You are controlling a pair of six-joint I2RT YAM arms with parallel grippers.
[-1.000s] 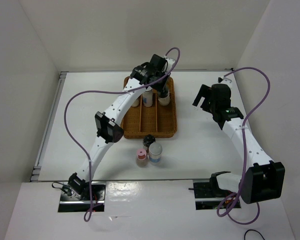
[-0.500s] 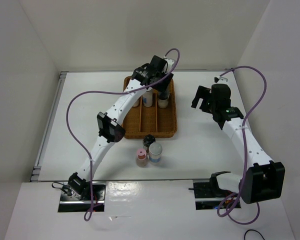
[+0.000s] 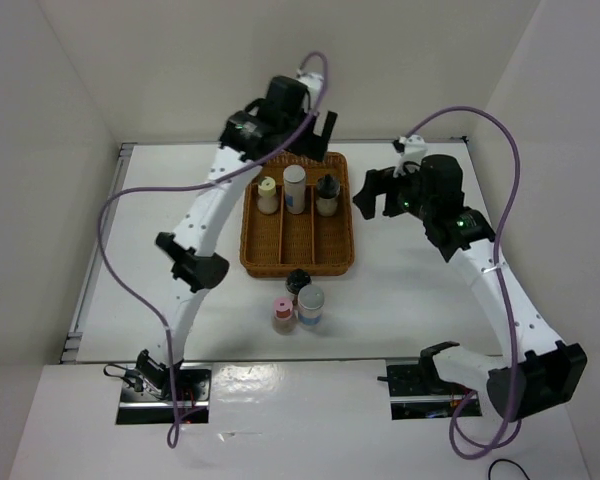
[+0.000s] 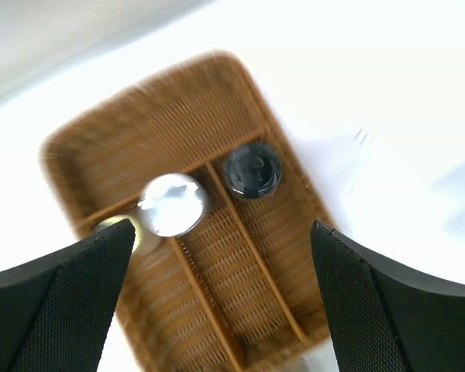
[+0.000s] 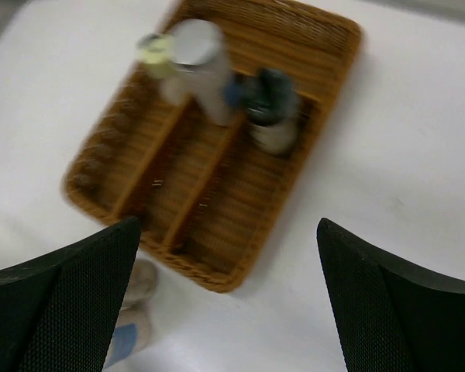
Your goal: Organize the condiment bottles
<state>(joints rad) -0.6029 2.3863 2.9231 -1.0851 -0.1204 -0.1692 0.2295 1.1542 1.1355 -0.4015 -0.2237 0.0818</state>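
My right gripper is higher than the pink cap (image 3: 283, 305) and off to its right, and the cap stands nearer my base, so it will move back next, to the left in the top view and down onto the cap.
Three condiment bottles stand at the far end of the wicker basket (image 3: 298, 270), one per compartment: cream (image 3: 267, 194), white (image 3: 295, 187) and black-capped (image 3: 327, 194). Three more stand on the table in front of it: black-capped (image 3: 299, 283), pink (image 3: 284, 316) and pale grey with a blue label (image 3: 311, 306). My left gripper (image 3: 323, 128) hangs open and empty above the basket's back edge; its view looks down on the white cap (image 4: 173, 204) and the black cap (image 4: 252, 169). My right gripper (image 3: 377, 193) is open and empty, raised just right of the basket.
The basket's near halves of all three compartments (image 5: 209, 194) hold nothing. White walls close in the table at the left, back and right. The left arm's purple cable (image 3: 115, 215) loops over the table's left side.
My left gripper opened, let go of the black-capped bottle in the basket's right compartment, and rose back toward the wall. My right gripper swung left toward the basket.
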